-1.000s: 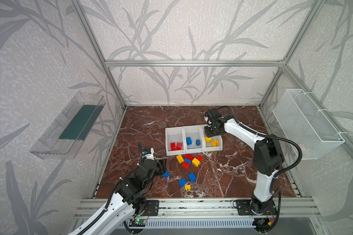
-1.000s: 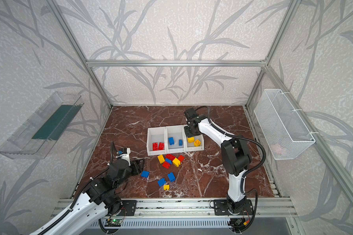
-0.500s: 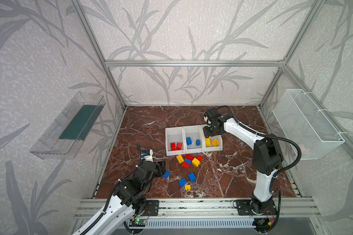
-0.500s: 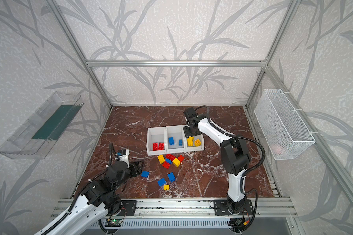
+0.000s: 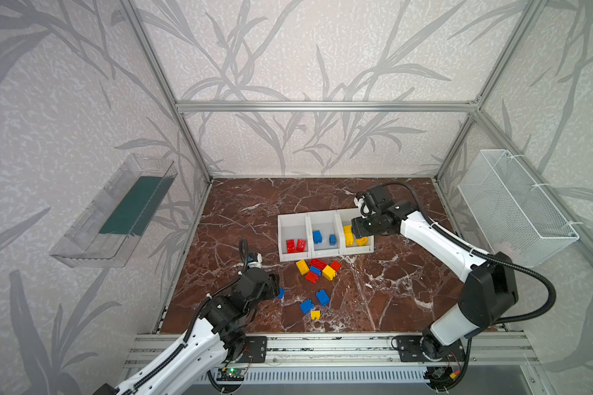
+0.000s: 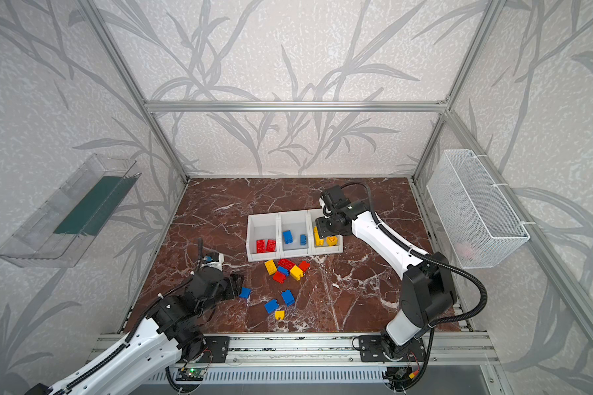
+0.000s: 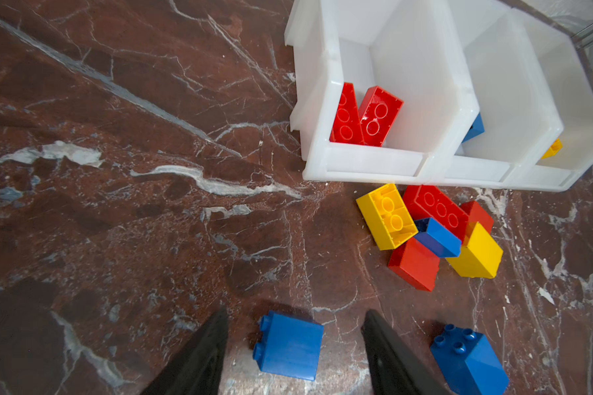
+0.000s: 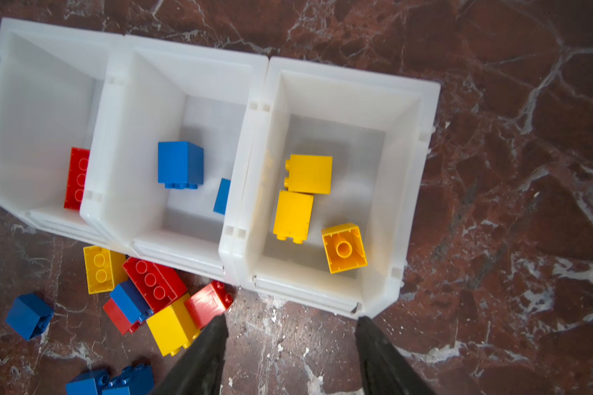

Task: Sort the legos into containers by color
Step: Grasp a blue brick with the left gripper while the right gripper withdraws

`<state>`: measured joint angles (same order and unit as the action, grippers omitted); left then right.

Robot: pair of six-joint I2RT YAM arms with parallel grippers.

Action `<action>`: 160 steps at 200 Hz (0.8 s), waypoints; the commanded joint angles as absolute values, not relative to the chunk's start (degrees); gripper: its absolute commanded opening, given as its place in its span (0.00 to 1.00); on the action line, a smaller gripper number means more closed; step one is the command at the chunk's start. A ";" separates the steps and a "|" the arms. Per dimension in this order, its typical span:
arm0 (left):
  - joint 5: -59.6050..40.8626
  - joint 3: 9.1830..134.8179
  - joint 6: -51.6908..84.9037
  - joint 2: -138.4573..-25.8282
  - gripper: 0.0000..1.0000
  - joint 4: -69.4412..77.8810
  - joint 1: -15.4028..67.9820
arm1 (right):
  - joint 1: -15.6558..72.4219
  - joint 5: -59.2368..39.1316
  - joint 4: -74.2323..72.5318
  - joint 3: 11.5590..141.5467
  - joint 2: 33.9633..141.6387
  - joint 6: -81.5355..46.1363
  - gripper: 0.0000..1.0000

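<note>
The bare floor around the lone blue lego leaves room for both fingers. I need to lower my left gripper over it and close the fingers on it.
Three joined white containers stand mid-floor: two red legos in one end bin, two blue in the middle, three yellow in the other end bin. My left gripper is open low over the floor, its fingers on either side of a blue lego, not touching it. My right gripper hangs open and empty above the yellow bin's front edge. A mixed pile of legos lies in front of the bins.
Two blue bricks and a small yellow one lie loose nearer the front rail. A clear tray hangs on the left wall and a wire basket on the right wall.
The right gripper has opened over the yellow bin, where a third yellow brick now lies. The left gripper has edged forward to the blue brick.
</note>
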<state>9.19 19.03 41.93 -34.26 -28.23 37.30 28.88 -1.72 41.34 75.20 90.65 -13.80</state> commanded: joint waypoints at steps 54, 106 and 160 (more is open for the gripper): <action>3.42 20.46 37.98 -48.08 0.68 -23.23 37.51 | 29.00 -3.16 40.28 67.69 83.32 -16.36 0.62; 1.99 21.70 35.87 -53.29 0.69 -21.38 37.94 | 29.00 -3.91 39.52 66.34 82.97 -17.37 0.62; 3.25 21.13 35.44 -55.21 0.69 -21.11 38.78 | 29.00 -3.69 39.17 64.92 82.09 -17.96 0.62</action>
